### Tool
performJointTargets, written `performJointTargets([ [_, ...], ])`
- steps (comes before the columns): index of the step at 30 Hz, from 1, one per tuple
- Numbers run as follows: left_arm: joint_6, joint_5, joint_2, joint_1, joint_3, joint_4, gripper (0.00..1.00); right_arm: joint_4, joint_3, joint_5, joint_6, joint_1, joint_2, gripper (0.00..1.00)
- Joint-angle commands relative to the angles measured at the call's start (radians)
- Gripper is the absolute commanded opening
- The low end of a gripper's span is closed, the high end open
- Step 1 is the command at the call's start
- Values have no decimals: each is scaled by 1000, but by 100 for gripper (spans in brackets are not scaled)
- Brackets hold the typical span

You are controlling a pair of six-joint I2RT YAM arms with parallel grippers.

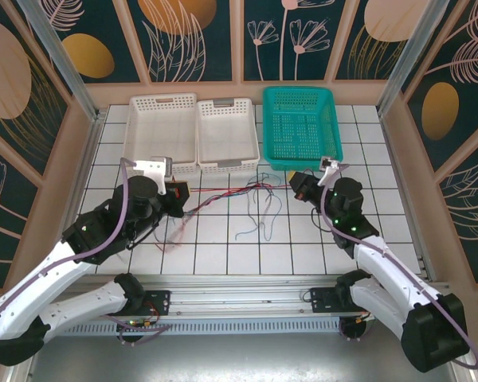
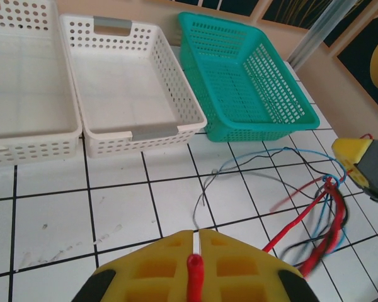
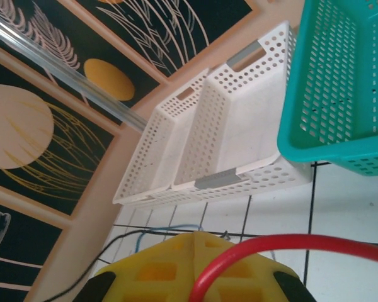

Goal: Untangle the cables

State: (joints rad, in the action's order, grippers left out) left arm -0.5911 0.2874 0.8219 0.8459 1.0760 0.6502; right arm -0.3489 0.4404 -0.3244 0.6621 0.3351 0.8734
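Observation:
The robot's right gripper moves farther away from the left gripper next and opens to let go of the red cable, since the left gripper holds the red cable's end.
The cables [image 1: 255, 208] hang tangled above the white tiles between my two grippers: thin red, blue and black wires. A red cable [image 1: 231, 191] runs taut from the left gripper [image 1: 179, 193] across to the right gripper [image 1: 296, 185]. In the left wrist view the yellow fingers [image 2: 157, 264] of the left gripper [image 2: 197, 234] are shut on a red cable end [image 2: 194, 267], and the red, blue and black bundle [image 2: 327, 211] gathers at the other gripper's yellow finger [image 2: 353, 151]. In the right wrist view the right gripper [image 3: 196, 234] is shut, with a red cable [image 3: 290, 244] looping out of its seam.
Two white perforated baskets [image 1: 163, 99] [image 1: 227, 102] and a teal basket [image 1: 299, 89] stand in a row along the back of the table. Wooden side walls close in the table on the left and right. Bare tiles [image 1: 223, 255] lie in front of the tangle.

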Motion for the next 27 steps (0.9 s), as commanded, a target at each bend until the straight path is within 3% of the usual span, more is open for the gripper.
performJointTargets([
  [1,59,313,-71,-42,80,169,0,248,-23,309,-36,-166,13,0],
  [13,103,448,-71,-41,91,208,0,357,-2,335,-53,-335,-24,0],
  [16,109,363,-73,-42,49,159,0,323,-12,278,-62,-335,-28,0],
  [19,99,256,-72,-41,-23,75,0,220,-38,119,-83,-331,-35,0],
  [21,80,205,-58,-42,-66,29,0,159,-52,27,-86,-316,-41,12],
  [25,50,115,-23,-41,-145,-65,0,114,-58,-37,-102,-273,-69,39],
  [27,29,83,-8,-41,-185,-111,0,102,-58,-67,-102,-252,-78,48],
])
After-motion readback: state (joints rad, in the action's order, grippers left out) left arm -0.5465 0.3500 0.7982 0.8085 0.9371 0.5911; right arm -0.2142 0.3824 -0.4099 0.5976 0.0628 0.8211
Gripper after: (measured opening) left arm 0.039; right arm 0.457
